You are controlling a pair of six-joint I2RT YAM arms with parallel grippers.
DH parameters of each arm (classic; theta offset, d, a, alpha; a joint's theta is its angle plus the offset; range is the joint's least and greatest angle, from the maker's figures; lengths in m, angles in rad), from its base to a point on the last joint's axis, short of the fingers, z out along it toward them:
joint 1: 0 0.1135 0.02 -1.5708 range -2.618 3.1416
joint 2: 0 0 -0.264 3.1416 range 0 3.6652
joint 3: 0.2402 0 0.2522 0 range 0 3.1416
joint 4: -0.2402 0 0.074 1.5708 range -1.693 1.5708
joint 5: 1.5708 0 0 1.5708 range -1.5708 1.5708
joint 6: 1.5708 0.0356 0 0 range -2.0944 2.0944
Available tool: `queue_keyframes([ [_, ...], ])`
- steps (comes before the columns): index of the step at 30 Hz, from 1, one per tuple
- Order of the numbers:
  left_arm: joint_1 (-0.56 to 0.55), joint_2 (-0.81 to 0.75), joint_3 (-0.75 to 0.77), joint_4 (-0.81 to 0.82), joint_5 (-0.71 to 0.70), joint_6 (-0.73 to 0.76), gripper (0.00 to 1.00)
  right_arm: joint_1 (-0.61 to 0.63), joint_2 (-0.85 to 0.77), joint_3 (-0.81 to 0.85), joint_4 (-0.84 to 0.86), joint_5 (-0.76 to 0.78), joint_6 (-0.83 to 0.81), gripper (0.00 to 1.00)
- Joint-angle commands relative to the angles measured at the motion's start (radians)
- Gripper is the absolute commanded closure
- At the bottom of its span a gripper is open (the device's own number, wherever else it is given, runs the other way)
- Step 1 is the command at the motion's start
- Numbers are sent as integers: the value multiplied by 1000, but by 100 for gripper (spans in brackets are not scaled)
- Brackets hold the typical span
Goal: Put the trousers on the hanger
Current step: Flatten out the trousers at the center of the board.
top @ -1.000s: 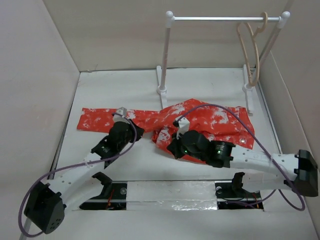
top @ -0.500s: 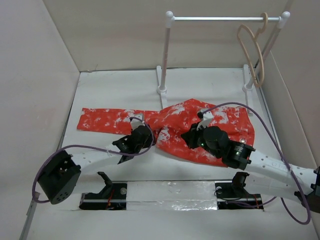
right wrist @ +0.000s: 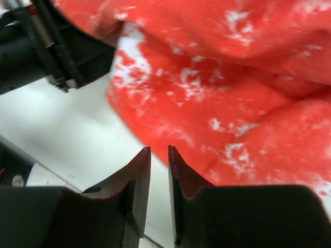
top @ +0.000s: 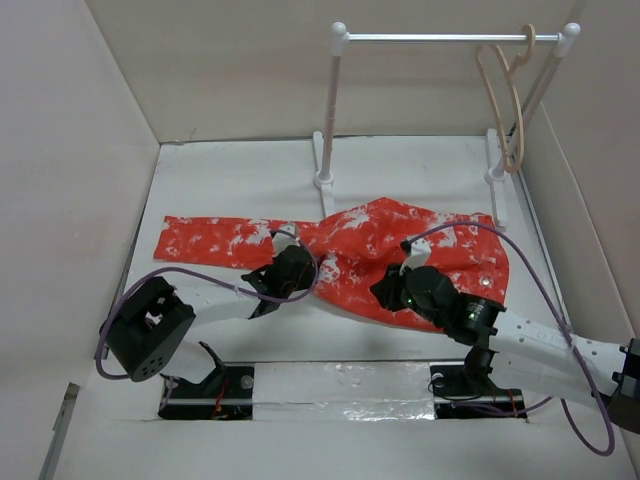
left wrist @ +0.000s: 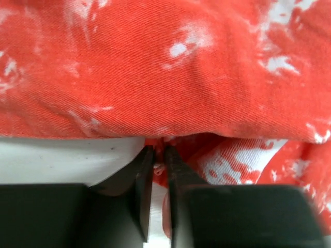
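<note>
The trousers have only one leg lying stretched, so the robot's left gripper next goes up and pulls its fold of cloth beside that leg's end (top: 171, 250), which is to the gripper's left in the top view.
The red-orange trousers (top: 380, 240) with white blotches lie flat on the white table, one leg stretched left (top: 205, 240). The beige hanger (top: 508, 100) hangs by its hook from the rack bar at the back right. My left gripper (top: 308, 267) is at the end of the trousers' folded-back near leg. In the left wrist view it (left wrist: 159, 155) is shut on a small fold of the cloth (left wrist: 207, 67). My right gripper (top: 392, 290) is low over the near hem of the trousers. In the right wrist view its jaws (right wrist: 159, 155) stand almost together with nothing between them, above the cloth edge (right wrist: 217, 103).
A white-posted rack (top: 334, 110) with a metal bar (top: 440, 37) stands at the back, its feet next to the trousers. Beige walls close in the table on the left, back and right. A taped strip (top: 340, 385) runs along the near edge between the arm bases.
My left gripper has moved right along the near edge of the trousers to the end of the folded-back leg. The bunched cloth under my right gripper now lies flatter. The hanger has swung a little.
</note>
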Motion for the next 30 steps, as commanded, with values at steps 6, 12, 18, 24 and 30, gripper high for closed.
queue_keyframes([
  [6,2,-342,42,-155,-144,21,100,-196,-152,-80,-50,60,44,47],
  [12,46,-686,85,-445,-188,4,100,-417,-256,-150,-67,-41,29,23],
  [18,57,-932,108,-676,-274,-66,100,-649,-264,-178,-4,-133,24,24],
  [24,57,-983,91,-742,-197,-77,100,-957,-91,-144,88,-240,-28,15],
  [30,57,-1009,10,-670,-139,-108,100,-1131,223,-39,176,-493,-117,15],
])
